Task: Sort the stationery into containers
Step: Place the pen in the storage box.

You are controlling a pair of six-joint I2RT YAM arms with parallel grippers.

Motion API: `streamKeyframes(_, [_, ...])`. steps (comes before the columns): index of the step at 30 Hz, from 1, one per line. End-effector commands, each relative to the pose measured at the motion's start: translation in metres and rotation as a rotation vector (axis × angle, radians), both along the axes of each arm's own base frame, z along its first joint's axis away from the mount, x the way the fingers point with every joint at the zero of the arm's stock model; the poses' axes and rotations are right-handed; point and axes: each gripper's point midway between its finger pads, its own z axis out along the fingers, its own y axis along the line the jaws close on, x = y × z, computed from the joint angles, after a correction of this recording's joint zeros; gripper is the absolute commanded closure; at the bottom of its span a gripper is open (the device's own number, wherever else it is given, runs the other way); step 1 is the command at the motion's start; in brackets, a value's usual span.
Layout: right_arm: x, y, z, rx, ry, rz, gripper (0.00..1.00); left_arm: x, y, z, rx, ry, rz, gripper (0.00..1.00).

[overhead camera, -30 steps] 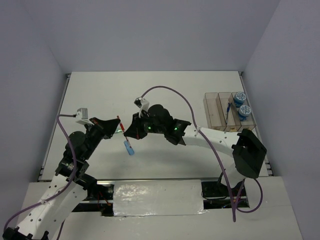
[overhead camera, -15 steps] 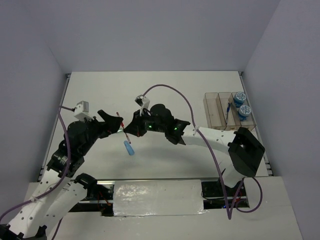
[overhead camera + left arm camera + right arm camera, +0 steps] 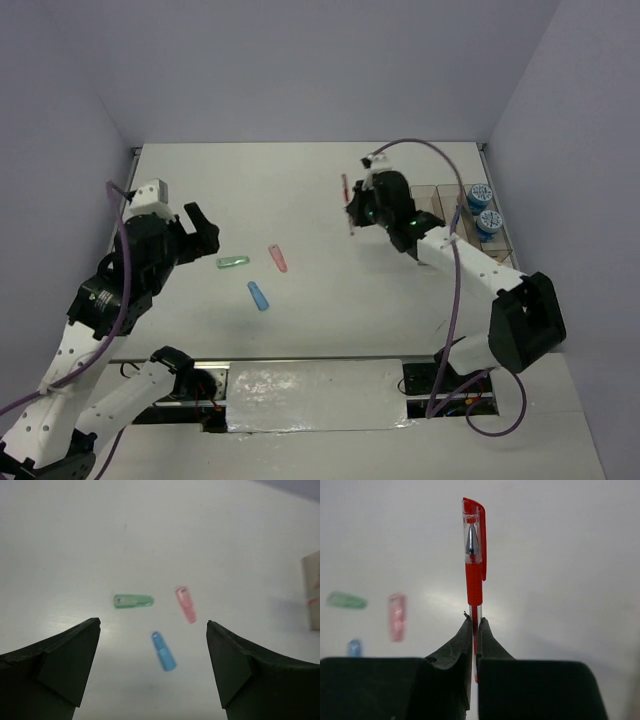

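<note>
The robot's right gripper will swing to its right in the top view, over the middle bin [image 3: 448,203], to release there, since a blue pen is already in that bin.
My right gripper [image 3: 356,212] [image 3: 474,622] is shut on the thin red pen [image 3: 346,196] [image 3: 474,565], which stands above the table just left of the containers [image 3: 432,228]. Two blue-and-white rolls [image 3: 485,208] lie in the rightmost bin and a blue pen [image 3: 457,215] in the middle one. My left gripper [image 3: 200,230] [image 3: 152,624] is open at the left with nothing between its fingers. Ahead of it on the table lie a green piece [image 3: 233,262] [image 3: 133,601], a pink piece [image 3: 277,258] [image 3: 186,604] and a blue piece [image 3: 259,295] [image 3: 164,651].
The white table [image 3: 300,180] is walled in by grey panels on three sides. A purple cable [image 3: 440,150] loops over the right arm. A bin's edge [image 3: 312,590] shows at the right of the left wrist view.
My left gripper has opened, let go of the red pen and drawn back to the left. The right arm has carried the pen right, up to the containers.
</note>
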Motion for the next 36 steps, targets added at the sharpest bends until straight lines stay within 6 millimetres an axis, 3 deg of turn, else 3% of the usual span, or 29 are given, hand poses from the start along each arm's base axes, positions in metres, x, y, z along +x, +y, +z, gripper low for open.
streamKeyframes(1, [0.030, -0.128, 0.019, -0.357, -0.041, -0.305, 1.00, -0.019, 0.022, -0.062, 0.210, 0.148, -0.018, 0.01])
streamKeyframes(3, [0.036, -0.173, 0.020, -0.431, 0.005, -0.407, 1.00, -0.022, 0.018, -0.057, 0.154, 0.084, -0.027, 0.01])
streamKeyframes(4, [0.041, -0.206, 0.016, -0.454, 0.038, -0.488, 1.00, -0.023, 0.015, -0.052, 0.145, 0.055, -0.053, 0.01])
streamKeyframes(5, [0.044, -0.220, 0.020, -0.464, 0.041, -0.517, 1.00, -0.025, 0.014, -0.047, 0.134, 0.023, -0.062, 0.01])
streamKeyframes(9, [0.060, -0.261, 0.025, -0.559, 0.021, -0.606, 1.00, -0.029, 0.015, -0.044, 0.118, -0.001, -0.061, 0.01])
streamKeyframes(10, [0.065, -0.268, 0.016, -0.605, 0.050, -0.620, 1.00, -0.029, 0.014, -0.044, 0.116, -0.002, -0.065, 0.01])
streamKeyframes(11, [0.069, -0.282, 0.023, -0.663, 0.052, -0.661, 1.00, -0.030, 0.013, -0.044, 0.114, -0.001, -0.068, 0.01])
streamKeyframes(13, [0.077, -0.295, 0.007, -0.730, 0.120, -0.680, 1.00, -0.031, 0.009, -0.046, 0.118, 0.004, -0.085, 0.01])
streamKeyframes(16, [0.081, -0.319, -0.003, -0.746, 0.157, -0.733, 1.00, -0.032, 0.004, -0.045, 0.117, 0.003, -0.106, 0.01])
streamKeyframes(24, [0.074, -0.331, -0.048, -0.749, 0.270, -0.770, 0.97, -0.037, 0.006, -0.041, 0.105, -0.030, -0.106, 0.01])
streamKeyframes(25, [0.071, -0.341, -0.056, -0.721, 0.302, -0.777, 0.97, -0.037, 0.006, -0.040, 0.103, -0.032, -0.104, 0.01])
streamKeyframes(28, [0.072, -0.338, -0.066, -0.661, 0.333, -0.767, 0.94, -0.036, 0.006, -0.041, 0.109, -0.025, -0.104, 0.01])
streamKeyframes(36, [0.066, -0.344, -0.061, -0.673, 0.334, -0.808, 0.62, -0.037, 0.004, -0.040, 0.104, -0.035, -0.118, 0.01])
